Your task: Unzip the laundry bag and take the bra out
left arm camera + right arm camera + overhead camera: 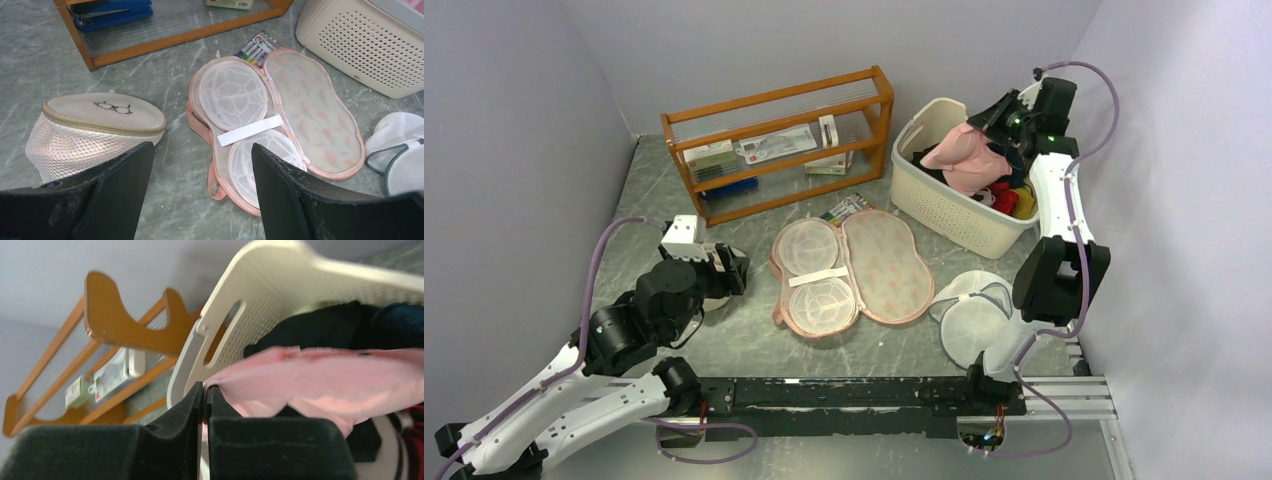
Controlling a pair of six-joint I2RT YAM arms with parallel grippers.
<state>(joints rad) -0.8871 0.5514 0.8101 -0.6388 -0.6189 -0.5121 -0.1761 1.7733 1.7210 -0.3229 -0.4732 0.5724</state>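
My right gripper should turn and go down toward the yellow cloth (pixel 1025 204) to let go of the pale pink bra (pixel 964 155), because the bra is already hanging over the cream basket.
The laundry bag (pixel 884 268) lies unzipped and spread open flat at the table's middle, pale lining up, with two white mesh discs (pixel 809 245) in its left half; it also shows in the left wrist view (pixel 315 110). The pale pink bra (pixel 964 155) hangs over the cream basket, pinched at its edge by my right gripper (pixel 986 118); in the right wrist view the bra (pixel 325 380) is clamped between the shut fingers (pixel 192 400). My left gripper (pixel 734 272) is open and empty, raised over the table left of the bag (pixel 202 165).
A cream laundry basket (pixel 944 205) with dark and red clothes stands back right. A wooden shelf rack (pixel 779 135) stands at the back. A beige domed pouch (pixel 95 125) sits by my left gripper. White mesh bags (pixel 972 315) lie right. Markers (pixel 846 208) lie behind the bag.
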